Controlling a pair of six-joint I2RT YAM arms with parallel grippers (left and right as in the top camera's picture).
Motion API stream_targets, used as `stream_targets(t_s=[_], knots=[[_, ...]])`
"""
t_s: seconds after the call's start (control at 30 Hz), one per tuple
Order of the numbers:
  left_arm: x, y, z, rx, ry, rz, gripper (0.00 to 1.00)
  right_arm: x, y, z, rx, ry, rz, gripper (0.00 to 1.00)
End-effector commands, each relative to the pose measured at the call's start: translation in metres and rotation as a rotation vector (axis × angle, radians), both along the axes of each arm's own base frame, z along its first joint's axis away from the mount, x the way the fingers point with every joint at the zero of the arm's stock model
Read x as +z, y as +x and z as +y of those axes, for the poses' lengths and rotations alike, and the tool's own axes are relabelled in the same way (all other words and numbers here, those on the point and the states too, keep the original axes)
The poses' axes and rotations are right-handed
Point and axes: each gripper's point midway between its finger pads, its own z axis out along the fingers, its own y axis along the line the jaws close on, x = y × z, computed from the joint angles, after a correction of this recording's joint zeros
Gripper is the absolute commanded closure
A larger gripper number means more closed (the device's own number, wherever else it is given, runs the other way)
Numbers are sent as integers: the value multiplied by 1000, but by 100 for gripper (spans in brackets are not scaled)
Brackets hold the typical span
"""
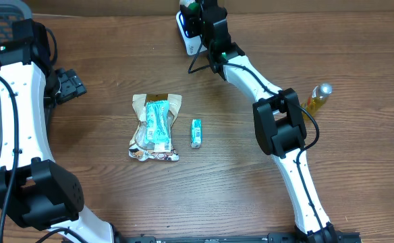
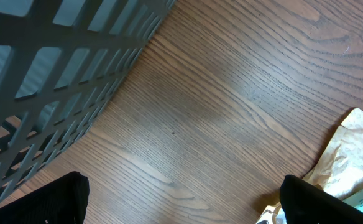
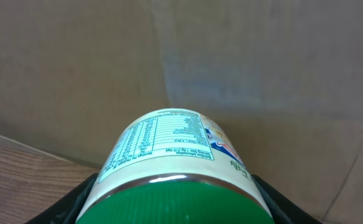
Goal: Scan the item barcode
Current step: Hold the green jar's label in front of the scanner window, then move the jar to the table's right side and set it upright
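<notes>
The right gripper tilts downward and lowers the jar onto the bare wood between the teal packet and yellow bottle next, back from the scanner stand.
The item, a jar (image 3: 169, 149) with a green lid and a cream label showing a nutrition table, fills the bottom of the right wrist view. My right gripper (image 3: 175, 202) is shut on it, one black finger on each side. From overhead, that gripper (image 1: 195, 21) holds the jar (image 1: 191, 9) at the table's far edge, right by a white scanner stand (image 1: 187, 39). No barcode shows on the jar in any view. My left gripper (image 1: 69, 84) rests wide open at the left; its fingers (image 2: 48, 202) hold nothing above bare wood.
A brown snack bag (image 1: 155, 127) with a teal label lies mid-table, its corner (image 2: 355, 152) near my left gripper. A small teal packet (image 1: 196, 133) lies beside it. A yellow bottle (image 1: 318, 98) stands at the right. A grey basket (image 2: 45, 74) sits at the left.
</notes>
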Motion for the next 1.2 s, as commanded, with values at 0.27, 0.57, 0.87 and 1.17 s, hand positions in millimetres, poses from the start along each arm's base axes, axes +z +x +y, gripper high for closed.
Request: stream_targets(t_s=[0.27,0.57,0.87,1.17], knots=[[2,4,2,-19,17,0,0,158,-72,-36,-5,-91,113,79],[2,4,2,-19,17,0,0,70,-190,-95,-18,-336,749,78],[2,4,2,-19,17,0,0,-21,-267,-145,-155,-404,1215,68],[2,4,2,-19,17,0,0,-78,-289,-185,-240,-396,1357,67]])
